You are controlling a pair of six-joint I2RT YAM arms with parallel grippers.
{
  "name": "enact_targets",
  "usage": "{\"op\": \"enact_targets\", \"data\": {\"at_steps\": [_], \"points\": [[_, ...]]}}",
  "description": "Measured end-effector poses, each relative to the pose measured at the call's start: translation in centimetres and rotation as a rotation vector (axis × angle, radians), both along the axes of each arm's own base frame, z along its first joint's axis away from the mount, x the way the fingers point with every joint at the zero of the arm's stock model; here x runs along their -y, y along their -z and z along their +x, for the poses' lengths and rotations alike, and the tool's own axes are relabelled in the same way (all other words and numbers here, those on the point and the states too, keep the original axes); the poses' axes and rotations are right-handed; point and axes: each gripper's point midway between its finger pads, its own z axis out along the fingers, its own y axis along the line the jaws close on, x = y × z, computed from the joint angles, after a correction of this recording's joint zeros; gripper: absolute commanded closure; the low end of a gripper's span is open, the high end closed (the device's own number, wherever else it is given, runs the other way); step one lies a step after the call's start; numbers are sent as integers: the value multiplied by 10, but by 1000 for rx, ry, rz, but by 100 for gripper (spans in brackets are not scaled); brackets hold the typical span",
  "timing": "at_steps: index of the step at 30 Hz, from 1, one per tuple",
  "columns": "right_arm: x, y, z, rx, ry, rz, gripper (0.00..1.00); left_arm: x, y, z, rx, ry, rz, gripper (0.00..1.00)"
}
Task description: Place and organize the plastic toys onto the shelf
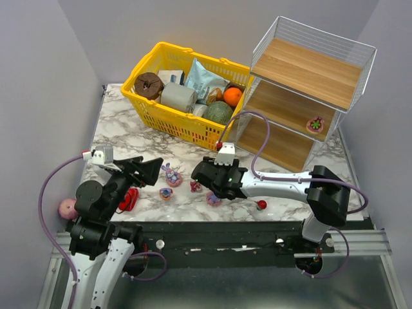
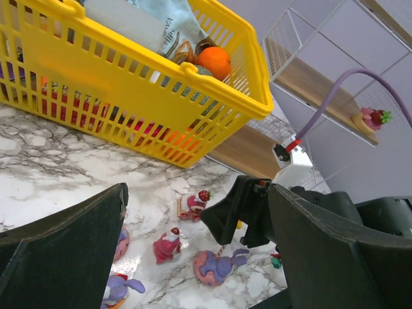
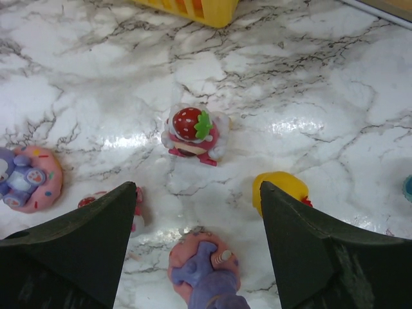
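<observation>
I should move my open right gripper outward past the purple bunny and down, around the strawberry-capped figure [image 3: 192, 134], and close it, because that figure stands beyond my fingers.
Several plastic toys lie on the marble table in front of the arms. Under my open right gripper [image 3: 196, 212] lies a purple bunny on a pink base [image 3: 205, 270], untouched between the fingers. Ahead stand a strawberry-capped figure [image 3: 192, 134] and a yellow duck [image 3: 280, 191]. The left finger partly hides a red figure [image 3: 136, 205]. My left gripper [image 1: 151, 168] is open and empty beside another purple bunny [image 1: 170, 174]. A small red toy [image 1: 261, 205] lies to the right. One pink toy [image 1: 315, 124] stands on the middle board of the shelf [image 1: 302, 67].
A yellow basket [image 1: 187, 96] full of groceries stands at the back, left of the shelf. A pink ball [image 1: 67, 208] lies off the table's left edge. A red coil [image 1: 131, 198] sits by the left arm. A purple cable [image 1: 257, 138] arcs over the right arm.
</observation>
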Motion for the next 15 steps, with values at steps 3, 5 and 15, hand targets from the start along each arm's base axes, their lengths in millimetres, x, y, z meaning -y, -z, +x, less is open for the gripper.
{"op": "enact_targets", "data": {"at_steps": [3,5,15], "points": [[1,2,4,35,21,12,15,0,0,-10,40,12,0,1],[2,6,7,49,29,11,15,1,0,-15,62,20,7,1],[-12,31,19,78,49,-33,20,-6,9,-17,94,-7,58,1]]}}
